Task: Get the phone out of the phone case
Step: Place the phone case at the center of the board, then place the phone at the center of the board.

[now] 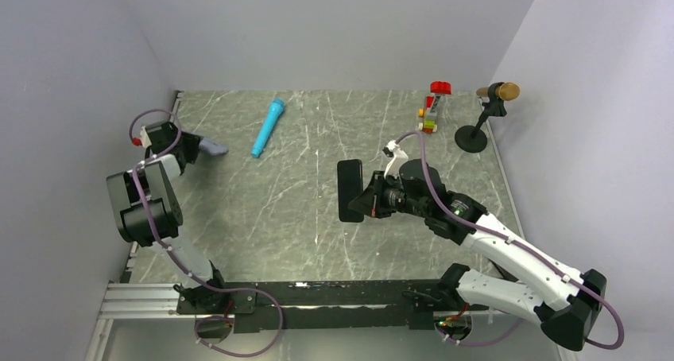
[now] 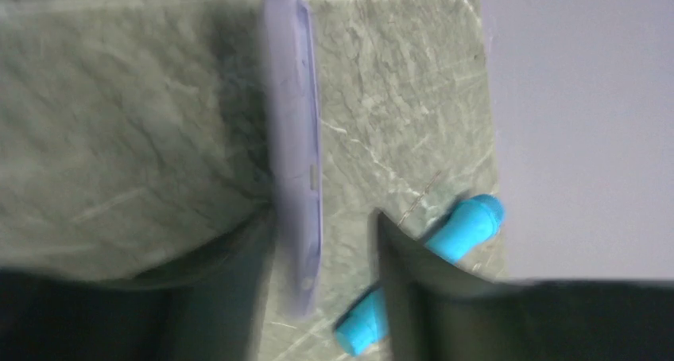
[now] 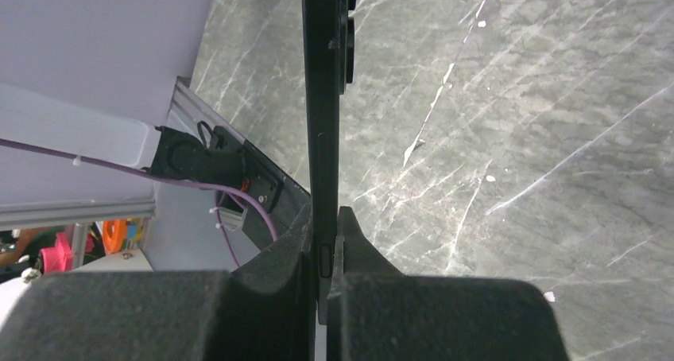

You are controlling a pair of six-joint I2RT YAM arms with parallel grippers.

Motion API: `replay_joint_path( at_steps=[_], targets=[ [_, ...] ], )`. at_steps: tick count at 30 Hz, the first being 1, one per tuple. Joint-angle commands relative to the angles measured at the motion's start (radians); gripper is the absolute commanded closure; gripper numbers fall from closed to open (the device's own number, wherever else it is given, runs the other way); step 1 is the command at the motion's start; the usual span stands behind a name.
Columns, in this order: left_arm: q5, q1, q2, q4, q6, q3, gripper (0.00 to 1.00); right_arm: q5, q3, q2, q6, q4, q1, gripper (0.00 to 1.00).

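Observation:
The black phone [image 1: 350, 190] goes down and to the left in the top view onto the clear tabletop next; my right gripper releases it, since the phone case stands empty.
The phone case [image 2: 292, 122] is a pale blue-grey translucent shell, empty and seen edge-on in the left wrist view. It rests against the inner face of one finger of my left gripper [image 2: 324, 218], whose jaws stand wide apart with a gap to the other finger. In the top view the case [image 1: 213, 147] sticks out of the left gripper [image 1: 199, 148] at the table's far left. My right gripper [image 1: 367, 198] is shut on the black phone [image 1: 350, 190] and holds it roughly flat above the middle of the table. The right wrist view shows the phone [image 3: 322, 98] pinched between the fingers [image 3: 324, 218].
A blue cylinder [image 1: 268, 128] lies on the table right of the case and also shows in the left wrist view [image 2: 469, 222]. A small brick toy with a red top [image 1: 433, 106] and a microphone on a stand [image 1: 486, 114] stand at the back right. Walls enclose the table.

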Motion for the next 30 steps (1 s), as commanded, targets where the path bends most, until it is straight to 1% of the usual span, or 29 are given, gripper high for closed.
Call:
replay_joint_path(
  at_steps=[1, 2, 3, 5, 8, 10, 12, 13, 14, 16, 17, 21, 23, 24, 26, 28, 30],
  targets=[
    [0.036, 0.03, 0.018, -0.149, 0.041, 0.133, 0.17, 0.021, 0.087, 0.032, -0.049, 0.034, 0.0, 1.0],
    [0.033, 0.031, 0.02, -0.217, 0.047, 0.158, 0.03, 0.027, 0.096, 0.049, -0.064, 0.028, 0.0, 1.0],
    [0.027, 0.031, 0.02, -0.308, 0.061, 0.181, 0.01, 0.042, 0.107, 0.066, -0.081, 0.023, 0.0, 1.0],
    [0.01, 0.035, 0.001, -0.392, 0.086, 0.194, 0.01, 0.057, 0.124, 0.098, -0.116, 0.017, 0.001, 1.0],
    [0.011, 0.052, -0.077, -0.449, 0.07, 0.139, 0.01, 0.029, 0.165, 0.163, -0.228, 0.012, -0.005, 1.0],
    [0.027, 0.057, -0.133, -0.485, 0.062, 0.117, 0.01, 0.01, 0.215, 0.235, -0.317, -0.034, -0.021, 1.0],
    [0.051, 0.048, -0.179, -0.522, 0.067, 0.122, 0.01, -0.043, 0.273, 0.324, -0.377, -0.085, -0.058, 1.0],
    [0.063, 0.03, -0.209, -0.526, 0.08, 0.127, 0.0, -0.074, 0.308, 0.384, -0.409, -0.099, -0.076, 1.0],
    [0.068, 0.014, -0.233, -0.533, 0.097, 0.14, 0.01, -0.107, 0.324, 0.408, -0.441, -0.097, -0.084, 1.0],
    [0.05, -0.037, -0.275, -0.555, 0.142, 0.182, 0.01, -0.183, 0.364, 0.505, -0.499, -0.087, -0.096, 1.0],
    [0.027, -0.07, -0.293, -0.562, 0.171, 0.209, 0.01, -0.254, 0.396, 0.551, -0.53, -0.09, -0.099, 1.0],
    [-0.106, -0.21, -0.357, -0.661, 0.283, 0.343, 0.01, -0.441, 0.519, 0.748, -0.633, -0.12, -0.113, 1.0],
    [-0.175, -0.298, -0.398, -0.666, 0.348, 0.374, 0.01, -0.548, 0.6, 0.863, -0.719, -0.188, -0.116, 1.0],
    [-0.185, -0.317, -0.422, -0.642, 0.383, 0.369, 0.0, -0.606, 0.652, 0.919, -0.784, -0.243, -0.116, 1.0],
    [-0.132, -0.327, -0.472, -0.577, 0.425, 0.34, 0.01, -0.662, 0.789, 1.041, -0.884, -0.387, -0.112, 1.0],
    [-0.069, -0.328, -0.491, -0.568, 0.46, 0.341, 0.01, -0.684, 0.9, 1.169, -0.972, -0.517, -0.108, 1.0],
    [-0.038, -0.329, -0.502, -0.583, 0.488, 0.355, 0.01, -0.669, 0.985, 1.244, -1.016, -0.589, -0.105, 1.0]
  ],
)
